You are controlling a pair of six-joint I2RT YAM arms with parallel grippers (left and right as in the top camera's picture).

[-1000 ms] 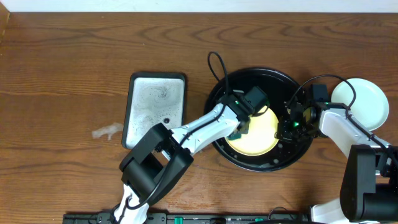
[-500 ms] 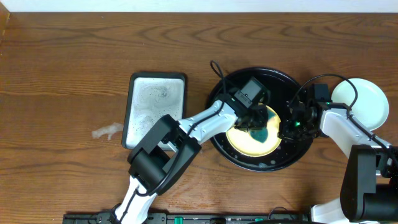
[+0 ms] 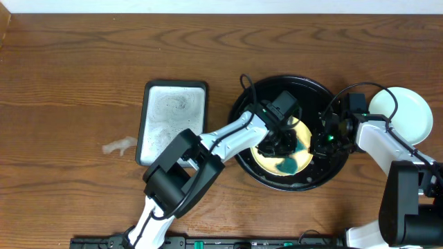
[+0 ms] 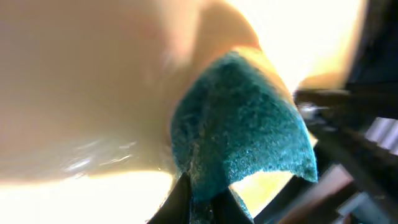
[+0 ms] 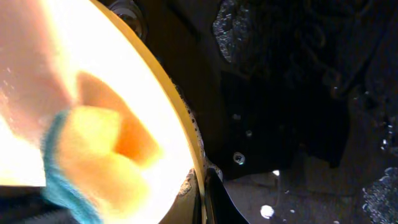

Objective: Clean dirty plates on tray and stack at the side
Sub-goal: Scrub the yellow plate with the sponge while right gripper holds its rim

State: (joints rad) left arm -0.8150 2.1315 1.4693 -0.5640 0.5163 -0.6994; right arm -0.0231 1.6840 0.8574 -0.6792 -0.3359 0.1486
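Next, my left gripper lifts and swings the sponge (image 3: 288, 165) over the silver-grey tray (image 3: 170, 119) to release it, since that tray lies to the gripper's left in the overhead view.
The pale yellow plate (image 3: 271, 159) lies in the black round tray (image 3: 304, 86). My left gripper (image 3: 282, 151) is shut on a teal sponge (image 3: 288, 165) and presses it on the plate's front part. In the left wrist view the sponge (image 4: 242, 143) sits folded between the fingertips (image 4: 180, 202) against the plate (image 4: 93, 93). My right gripper (image 3: 318, 144) is shut on the plate's right rim; the right wrist view shows the rim (image 5: 180, 118) pinched between the jaws of the gripper (image 5: 203, 196). A pale plate (image 3: 403, 114) sits on the table to the right of the tray.
A silver-grey rectangular tray (image 3: 173, 121) with a black rim lies left of the round tray. A small whitish puddle (image 3: 119, 146) lies further left. Wet specks dot the black tray floor (image 5: 292, 93).
My left gripper has swept the sponge from the plate's left edge across to its middle and then toward the front. The right gripper has kept its hold on the rim.
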